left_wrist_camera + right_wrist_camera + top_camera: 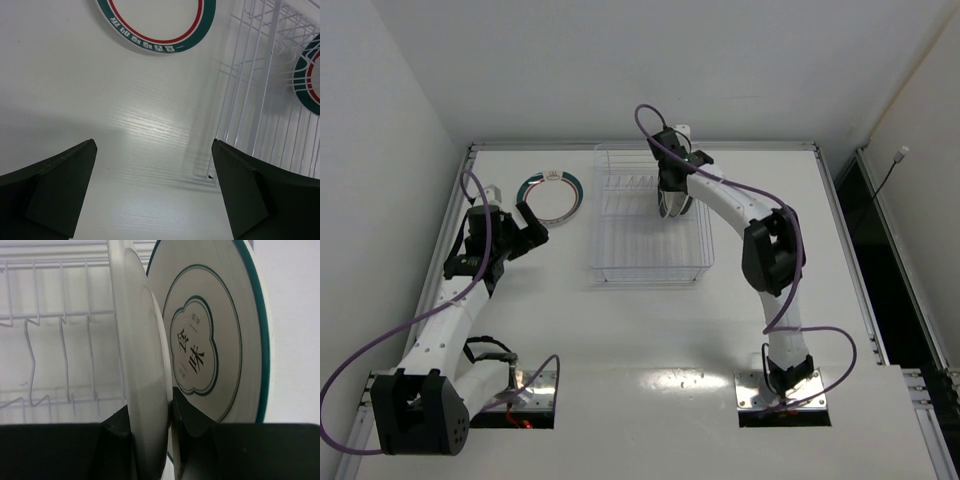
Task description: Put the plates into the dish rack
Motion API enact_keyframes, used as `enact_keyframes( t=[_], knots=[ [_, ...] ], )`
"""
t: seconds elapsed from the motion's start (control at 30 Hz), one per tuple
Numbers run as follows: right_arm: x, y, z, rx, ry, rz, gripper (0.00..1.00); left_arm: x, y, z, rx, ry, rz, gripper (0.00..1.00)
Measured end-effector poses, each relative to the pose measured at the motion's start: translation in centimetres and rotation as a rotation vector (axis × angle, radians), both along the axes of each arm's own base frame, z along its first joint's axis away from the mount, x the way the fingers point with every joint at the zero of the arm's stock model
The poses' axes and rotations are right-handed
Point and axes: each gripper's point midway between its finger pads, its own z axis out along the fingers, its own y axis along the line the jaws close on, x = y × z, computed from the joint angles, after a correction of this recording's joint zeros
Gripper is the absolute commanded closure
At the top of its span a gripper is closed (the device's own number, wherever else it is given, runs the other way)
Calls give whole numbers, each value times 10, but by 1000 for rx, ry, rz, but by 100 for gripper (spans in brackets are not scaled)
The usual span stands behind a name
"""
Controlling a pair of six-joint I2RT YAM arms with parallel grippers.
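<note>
The flat-lying plate's near rim (550,222) (150,46) is below and outward of my left gripper. My left gripper should next lower, tilt its fingers flatter and move outward to straddle that rim.
A white plate with a green-and-red rim (549,196) lies flat on the table left of the wire dish rack (620,240); it also shows in the left wrist view (155,25). My left gripper (525,228) is open and empty just near of it, jaws wide apart (155,185). My right gripper (672,203) is inside the rack, shut on the rim of a pale plate (142,365) that it holds upright and edge-on. Right behind it stands a plate with a teal rim and a centre emblem (220,330). A green-and-red rimmed plate (311,75) shows inside the rack.
The rack's white wires (260,75) stand close to the right of my left gripper. Slot dividers (60,315) show left of the held plate. A raised rail (460,200) runs along the table's left edge.
</note>
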Motion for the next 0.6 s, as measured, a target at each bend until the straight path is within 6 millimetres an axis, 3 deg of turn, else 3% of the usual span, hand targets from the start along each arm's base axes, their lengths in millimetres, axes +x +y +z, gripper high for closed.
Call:
enact_keyframes(
  t=[0.1, 0.2, 0.33, 0.5, 0.6],
  knots=[
    [5, -2, -3, 39, -1, -7, 77, 0, 0, 0, 0, -1, 0, 0],
    [5, 2, -3, 61, -1, 1, 76, 0, 0, 0, 0, -2, 0, 0],
    [2, 5, 4, 76, -4, 11, 59, 1, 0, -2, 0, 4, 0, 0],
    [-5, 8, 50, 134, -60, 39, 41, 2, 2, -7, -1, 22, 4, 0],
    [-11, 9, 86, 182, -109, 66, 37, 3, 9, -11, -10, 34, 25, 0]
  ],
)
